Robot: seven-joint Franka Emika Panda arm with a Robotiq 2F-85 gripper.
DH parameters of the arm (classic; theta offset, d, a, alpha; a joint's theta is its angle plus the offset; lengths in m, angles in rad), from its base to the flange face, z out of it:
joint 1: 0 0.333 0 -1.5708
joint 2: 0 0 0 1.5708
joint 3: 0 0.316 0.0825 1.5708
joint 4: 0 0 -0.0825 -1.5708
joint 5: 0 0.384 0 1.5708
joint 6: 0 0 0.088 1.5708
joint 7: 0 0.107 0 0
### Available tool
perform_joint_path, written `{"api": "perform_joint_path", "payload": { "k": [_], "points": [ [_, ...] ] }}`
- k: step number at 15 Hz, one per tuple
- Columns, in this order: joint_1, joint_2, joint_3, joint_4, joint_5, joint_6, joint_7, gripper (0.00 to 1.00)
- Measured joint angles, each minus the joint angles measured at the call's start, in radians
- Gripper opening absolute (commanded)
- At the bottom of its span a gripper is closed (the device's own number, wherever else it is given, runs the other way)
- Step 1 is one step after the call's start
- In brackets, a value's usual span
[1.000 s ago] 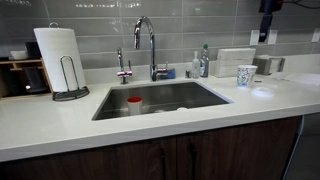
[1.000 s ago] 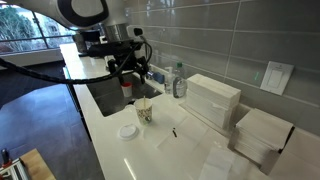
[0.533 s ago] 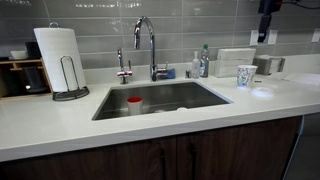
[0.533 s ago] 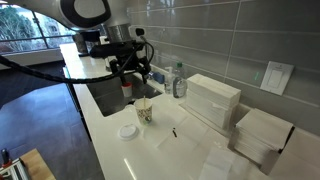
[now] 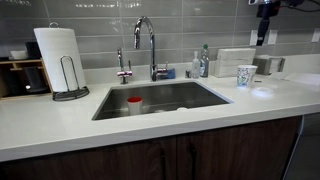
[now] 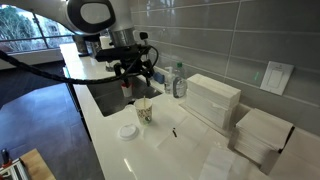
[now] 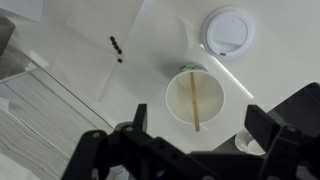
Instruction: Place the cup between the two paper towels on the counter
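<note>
The gripper needs to move down and to the left in the wrist view to straddle the cup's towel-side rim (image 6: 151,100) (image 7: 168,103), since the cup's uncovered opening has room for one finger inside.
The cup (image 5: 246,75) is small and pale with a faint pattern. It stands upright on the white counter (image 5: 150,125), to the right of the sink. In an exterior view the cup (image 6: 144,110) stands in front of two stacks of folded paper towels (image 6: 213,100) (image 6: 262,135). From above, in the wrist view, the cup (image 7: 195,98) holds a wooden stirrer. My gripper (image 7: 200,120) is open and empty, its fingers spread to either side above the cup, well clear of it. It shows high above the counter in both exterior views (image 5: 268,15) (image 6: 137,72).
A white lid (image 7: 228,30) lies next to the cup. A red-topped white container (image 5: 134,104) stands in the steel sink. A faucet (image 5: 150,40), bottles (image 5: 200,62) and a paper towel roll (image 5: 60,55) line the back. Small dark bits (image 7: 117,47) lie on the counter.
The arm has shifted slightly above the cup. The cup, lid and towels have not moved.
</note>
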Motion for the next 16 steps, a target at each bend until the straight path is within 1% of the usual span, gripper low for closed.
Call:
{"api": "perform_joint_path", "payload": {
  "k": [4, 10, 16],
  "points": [
    [-0.019, 0.066, -0.016, 0.018, 0.032, 0.044, -0.056, 1.00],
    [-0.051, 0.179, -0.024, 0.058, 0.155, 0.081, -0.154, 1.00],
    [-0.076, 0.287, -0.010, 0.084, 0.187, 0.158, -0.160, 1.00]
  ]
}}
